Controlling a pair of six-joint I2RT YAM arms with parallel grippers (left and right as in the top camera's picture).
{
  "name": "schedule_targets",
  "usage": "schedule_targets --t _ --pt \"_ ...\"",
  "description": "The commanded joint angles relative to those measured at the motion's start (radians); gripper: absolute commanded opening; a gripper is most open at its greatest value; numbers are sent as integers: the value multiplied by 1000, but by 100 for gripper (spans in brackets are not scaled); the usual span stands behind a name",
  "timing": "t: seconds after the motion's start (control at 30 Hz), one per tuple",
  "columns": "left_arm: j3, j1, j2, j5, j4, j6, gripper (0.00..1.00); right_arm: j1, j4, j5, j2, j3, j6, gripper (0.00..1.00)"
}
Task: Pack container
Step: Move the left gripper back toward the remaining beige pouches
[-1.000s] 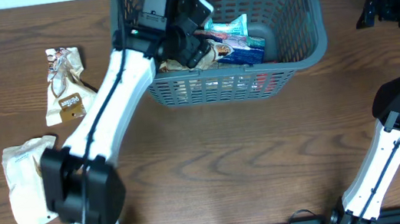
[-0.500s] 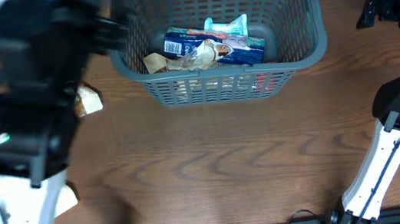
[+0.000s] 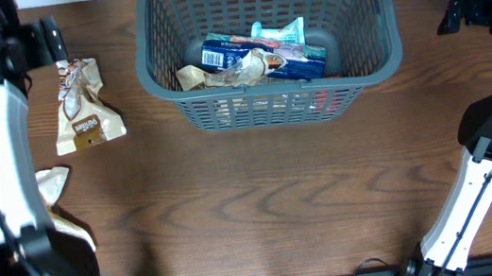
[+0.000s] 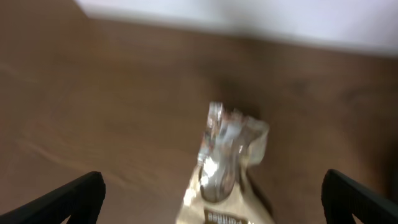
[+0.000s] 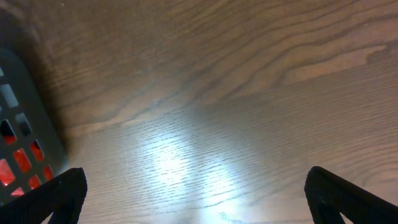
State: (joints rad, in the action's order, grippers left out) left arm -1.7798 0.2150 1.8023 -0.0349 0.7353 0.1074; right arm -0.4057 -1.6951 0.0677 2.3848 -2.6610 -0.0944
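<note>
The packet is below my left gripper, and its middle is slimmer than the gap between my spread fingers. My left gripper will next go down onto the beige packet's narrow middle (image 3: pixel 80 94) (image 4: pixel 219 177) and close there.
The container (image 3: pixel 393 35), a dark grey slotted basket, stands at the back middle of the table with several packets (image 3: pixel 259 52) lying on its floor. A beige snack packet (image 3: pixel 81 104) lies on the table to its left and shows blurred in the left wrist view (image 4: pixel 227 163). My left gripper (image 3: pixel 49 40) hovers at that packet's far end, open and empty, its fingers (image 4: pixel 211 208) spread wide. My right gripper (image 3: pixel 469 9) is at the far right, open and empty over bare wood (image 5: pixel 199 193). The basket's corner (image 5: pixel 25 118) shows at the left of the right wrist view.
A second pale packet (image 3: pixel 54 182) lies at the front left, partly hidden under my left arm. A red item (image 3: pixel 322 101) shows through the basket's front slots. The table's back edge meets a white wall (image 4: pixel 249 15).
My left arm has swung out of the basket to the far left and now hangs over the beige packet. The packets stay in the basket. The right arm has not moved.
</note>
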Motion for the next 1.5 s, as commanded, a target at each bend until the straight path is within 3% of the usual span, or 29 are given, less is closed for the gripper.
schedule_targets --t 0.0,0.4,0.97,1.03,1.13,1.23,1.47 --pt "5 9 85 58 33 -41 100 0 -3 14 -15 -5 11 99" --pt "5 0 336 63 137 -35 99 0 -3 14 -15 -5 11 99" --pt "9 0 491 80 148 -34 99 0 -3 15 -15 -5 11 99" --pt "8 0 491 80 151 -34 89 0 -3 15 -15 -5 11 99" --pt "8 0 491 81 174 -35 51 0 -3 15 -15 -5 11 99" --pt "8 -2 490 81 215 -35 6 0 -3 15 -15 -5 11 99" --pt "8 -3 433 131 314 -35 6 0 -3 15 -15 -5 11 99"
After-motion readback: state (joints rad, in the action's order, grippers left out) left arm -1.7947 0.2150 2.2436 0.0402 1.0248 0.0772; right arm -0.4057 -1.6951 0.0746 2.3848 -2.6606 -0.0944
